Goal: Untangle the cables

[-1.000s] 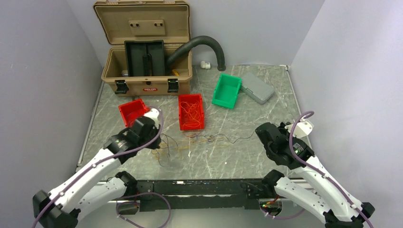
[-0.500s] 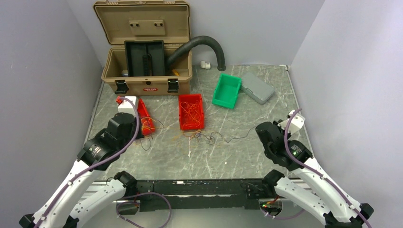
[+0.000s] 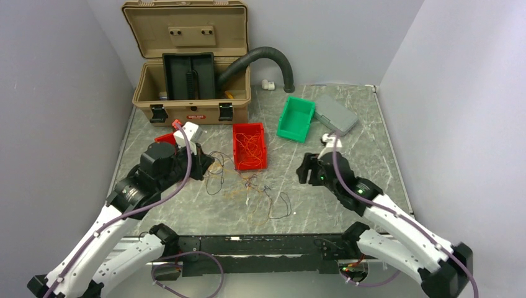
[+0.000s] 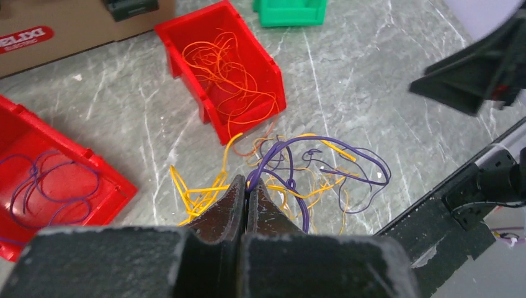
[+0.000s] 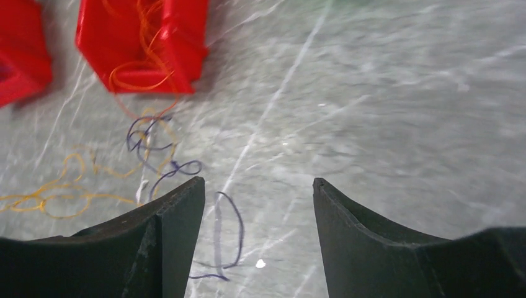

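Observation:
A small dark purple curl sticks out of the tangle, so I should next move my right gripper down toward the tangle, onto that curl's base (image 3: 263, 189) (image 5: 177, 167).
A tangle of thin yellow, orange and purple cables (image 3: 254, 189) lies on the marble table in front of the middle red bin (image 3: 249, 146), which holds orange cables (image 4: 232, 74). My left gripper (image 3: 208, 166) is shut, and a purple cable (image 4: 291, 149) runs out from between its tips (image 4: 248, 182) into the tangle. The left red bin (image 4: 93, 174) holds purple strands. My right gripper (image 3: 304, 169) is open above bare table, just right of the tangle. A loose dark purple loop (image 5: 226, 230) lies below its gap (image 5: 257, 181), touching neither finger.
An open tan toolbox (image 3: 189, 62) stands at the back left, with a black ribbed hose (image 3: 267, 59) arching out of it. A green bin (image 3: 296, 118) and a grey case (image 3: 335, 115) sit at the back right. A black rail (image 3: 248, 245) runs along the near edge.
The right gripper has opened, let go of the dark cable and swung left toward the middle. The left gripper has risen beside the left red bin. The stretched cable has fallen back into loops.

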Robot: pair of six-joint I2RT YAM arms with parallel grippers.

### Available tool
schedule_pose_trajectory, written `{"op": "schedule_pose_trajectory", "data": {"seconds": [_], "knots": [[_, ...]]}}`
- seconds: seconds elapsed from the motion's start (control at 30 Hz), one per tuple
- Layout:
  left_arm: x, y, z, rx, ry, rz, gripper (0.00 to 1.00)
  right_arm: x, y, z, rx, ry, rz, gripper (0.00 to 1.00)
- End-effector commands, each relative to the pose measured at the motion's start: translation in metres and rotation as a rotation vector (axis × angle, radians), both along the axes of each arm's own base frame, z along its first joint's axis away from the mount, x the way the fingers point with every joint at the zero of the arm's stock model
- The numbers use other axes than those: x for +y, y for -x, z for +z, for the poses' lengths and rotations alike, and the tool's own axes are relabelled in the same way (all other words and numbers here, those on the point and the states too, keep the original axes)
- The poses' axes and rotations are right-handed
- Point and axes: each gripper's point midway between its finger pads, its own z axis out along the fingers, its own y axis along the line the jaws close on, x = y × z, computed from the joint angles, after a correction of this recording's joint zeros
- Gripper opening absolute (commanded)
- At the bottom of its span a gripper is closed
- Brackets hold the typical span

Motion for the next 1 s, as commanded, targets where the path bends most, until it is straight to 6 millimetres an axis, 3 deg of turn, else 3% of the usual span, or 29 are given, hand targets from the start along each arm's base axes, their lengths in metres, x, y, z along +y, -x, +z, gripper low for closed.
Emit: {"op": "schedule_pose_trajectory", "data": {"seconds": [0.0,0.13,0.43,0.7,0.8,0.93,0.97], "knots": [[-0.018,0.0,0.049,-0.122,0.062,-0.109,0.0,0.066,-0.005,-0.002,-0.006,-0.1,0.273,0.67],[-0.018,0.002,0.051,-0.123,0.061,-0.117,0.0,0.1,-0.007,-0.01,0.026,-0.102,0.355,0.7],[-0.016,0.01,0.047,-0.131,0.071,-0.129,0.0,0.149,-0.002,-0.056,0.202,-0.167,0.329,0.73],[-0.014,0.012,0.041,-0.121,0.063,-0.126,0.0,0.173,-0.004,-0.097,0.333,-0.219,0.224,0.75],[-0.012,0.011,0.04,-0.118,0.061,-0.115,0.0,0.172,-0.007,-0.113,0.358,-0.188,0.179,0.61],[0.0,0.006,0.036,-0.102,0.029,-0.04,0.0,0.153,-0.017,-0.117,0.343,-0.109,0.08,0.12],[0.005,0.003,0.036,-0.102,0.019,-0.009,0.0,0.144,-0.02,-0.112,0.319,-0.086,0.049,0.06]]}}
